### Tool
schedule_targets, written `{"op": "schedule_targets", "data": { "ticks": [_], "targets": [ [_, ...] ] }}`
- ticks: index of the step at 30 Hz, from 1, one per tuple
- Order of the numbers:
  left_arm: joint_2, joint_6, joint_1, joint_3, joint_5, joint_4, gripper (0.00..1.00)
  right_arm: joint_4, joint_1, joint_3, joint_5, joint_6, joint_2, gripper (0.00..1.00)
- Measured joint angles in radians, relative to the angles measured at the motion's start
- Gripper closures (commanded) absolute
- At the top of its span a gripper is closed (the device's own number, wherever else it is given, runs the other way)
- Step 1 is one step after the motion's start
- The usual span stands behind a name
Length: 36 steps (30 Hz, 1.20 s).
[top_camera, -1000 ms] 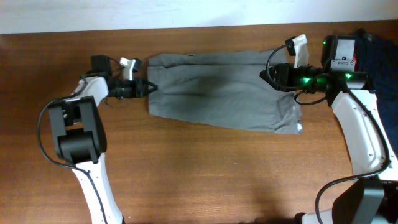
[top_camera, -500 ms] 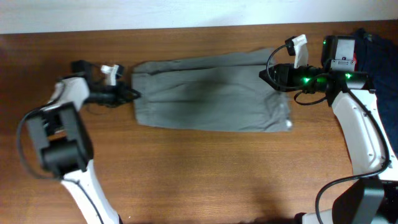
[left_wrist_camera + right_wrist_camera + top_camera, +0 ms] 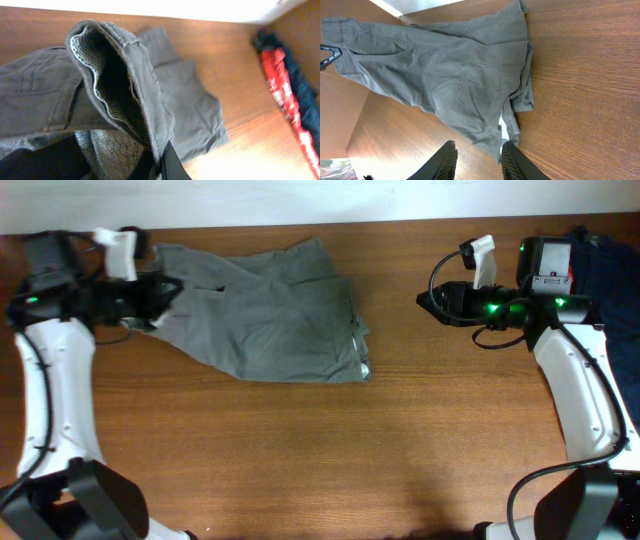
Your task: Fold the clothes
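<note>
My left gripper swings the waistband toward the leg hems next, then away to the left in the overhead view, and releases it, since it stands folded over.
The grey-olive shorts (image 3: 270,325) stretch out at the far left of the table, their left end lifted well off it, leg hems pointing right. My left gripper (image 3: 165,290) is shut on their left end, the waistband. In the left wrist view the waistband (image 3: 125,65) stands folded over, showing pale lining, with my left gripper (image 3: 162,167) pinched on the cloth at the bottom edge. My right gripper (image 3: 425,300) hovers open to the right of the shorts, apart from them. The right wrist view shows my right gripper (image 3: 479,160) with bare wood between its fingers and the shorts (image 3: 445,75) spread beyond.
Navy-blue garments (image 3: 612,275) are heaped at the table's far right corner. In the left wrist view they show as a red garment (image 3: 280,85) beside a navy one (image 3: 305,105). The table's back edge meets a white wall (image 3: 300,200).
My left arm has swung left and back, dragging the shorts leftward by the waistband. The leg end has slid away from my right gripper, which has stayed in place.
</note>
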State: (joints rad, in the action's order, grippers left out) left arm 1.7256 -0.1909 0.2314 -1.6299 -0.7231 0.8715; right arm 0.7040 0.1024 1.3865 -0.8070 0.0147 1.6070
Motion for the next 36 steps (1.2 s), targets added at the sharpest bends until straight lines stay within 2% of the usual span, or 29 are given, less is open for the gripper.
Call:
{"op": "schedule_targets", "data": {
  "ticks": [4,7,12,15,16,17,18,20,23,29,36],
  "targets": [
    [0.006,0.002,-0.106,0.0,0.151,0.019,1.0,0.0,0.0,0.0,0.0,0.004,0.0,0.66],
    [0.006,0.009,-0.137,0.0,0.241,0.02,1.0,0.0,0.0,0.0,0.0,0.005,0.0,0.65],
    [0.006,0.056,-0.103,0.0,0.377,0.031,0.97,0.0,0.0,0.0,0.0,0.007,0.0,0.66],
    [0.006,0.081,-0.055,0.0,0.438,0.031,0.91,0.0,0.0,0.0,0.0,0.008,0.0,0.65],
    [0.006,0.087,-0.04,0.0,0.455,0.031,0.86,0.0,0.0,0.0,0.0,0.007,0.0,0.65],
    [0.006,0.096,-0.022,0.0,0.478,0.03,0.76,0.0,0.0,0.0,0.0,0.007,0.0,0.66],
    [0.006,0.104,-0.006,0.0,0.499,0.029,0.56,0.0,0.0,0.0,0.0,0.008,0.0,0.65],
    [0.006,0.13,0.028,0.0,0.538,0.029,0.28,0.0,0.0,0.0,0.0,0.007,0.0,0.65],
    [0.014,0.164,0.073,0.0,0.57,0.03,0.08,0.0,0.0,0.0,0.0,0.007,0.0,0.65],
    [0.098,0.233,0.174,0.0,0.55,0.031,0.01,0.0,0.0,0.0,0.0,0.007,0.0,0.65],
    [0.332,0.211,0.278,0.0,0.32,0.006,0.01,0.0,0.0,0.0,0.0,0.008,0.0,0.65]
  ]
}}
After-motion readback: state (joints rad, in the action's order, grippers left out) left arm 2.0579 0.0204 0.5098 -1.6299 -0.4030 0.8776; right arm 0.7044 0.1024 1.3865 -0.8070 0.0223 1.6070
